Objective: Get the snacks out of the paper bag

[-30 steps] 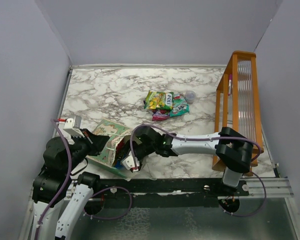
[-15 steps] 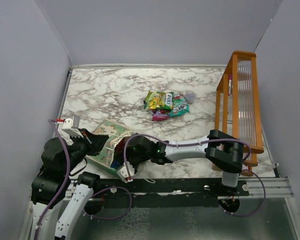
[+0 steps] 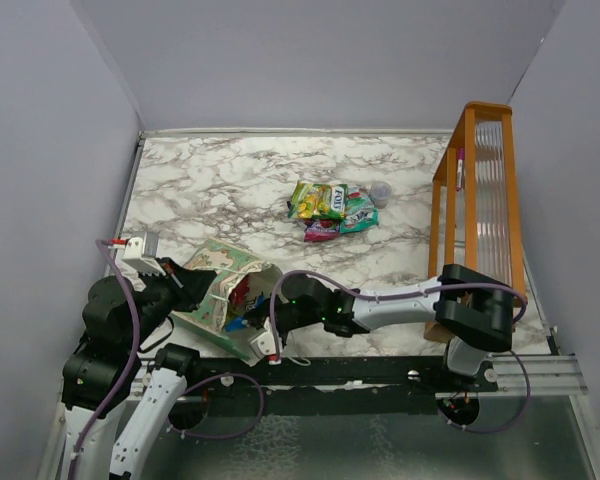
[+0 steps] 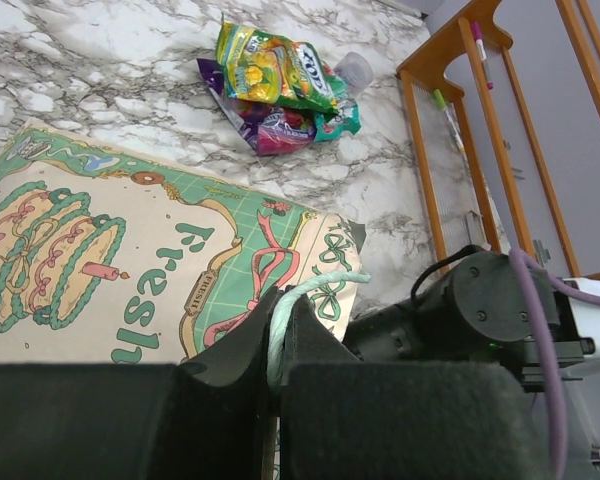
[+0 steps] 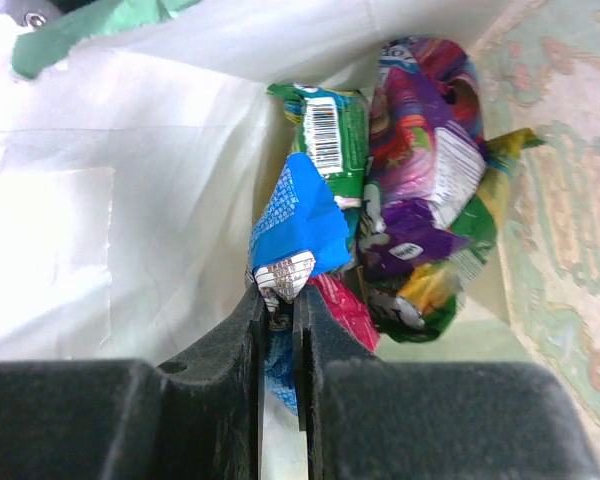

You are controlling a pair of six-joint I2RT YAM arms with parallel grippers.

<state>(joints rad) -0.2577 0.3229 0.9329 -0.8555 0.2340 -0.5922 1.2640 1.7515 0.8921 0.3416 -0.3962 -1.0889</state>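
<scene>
Other snacks already lie on the pile's teal packet (image 3: pixel 359 211), so the robot's right gripper will next move up from the bag's opening (image 3: pixel 260 335) and outward to let go of the blue packet there.
The green paper bag (image 3: pixel 212 287) lies on its side at the near left, its cream front up in the left wrist view (image 4: pixel 110 265). My left gripper (image 4: pixel 278 330) is shut on the bag's string handle (image 4: pixel 310 292). My right gripper (image 5: pixel 278 305) is at the bag's mouth (image 3: pixel 260 335), shut on the crimped end of a blue snack packet (image 5: pixel 300 225). Purple (image 5: pixel 425 180), green (image 5: pixel 330 140) and pink-red (image 5: pixel 340 310) packets lie inside the white bag interior (image 5: pixel 130 200). Several snacks (image 3: pixel 330 208) lie in a pile mid-table, also in the left wrist view (image 4: pixel 275 90).
A small clear plastic cup (image 3: pixel 380 192) stands beside the snack pile. An orange wooden rack (image 3: pixel 480 210) stands along the right edge; it also shows in the left wrist view (image 4: pixel 480 130). Grey walls enclose the marble table (image 3: pixel 210 185).
My right arm has drawn back toward the near edge, its gripper at the bag's mouth. The left arm and bag hold still.
</scene>
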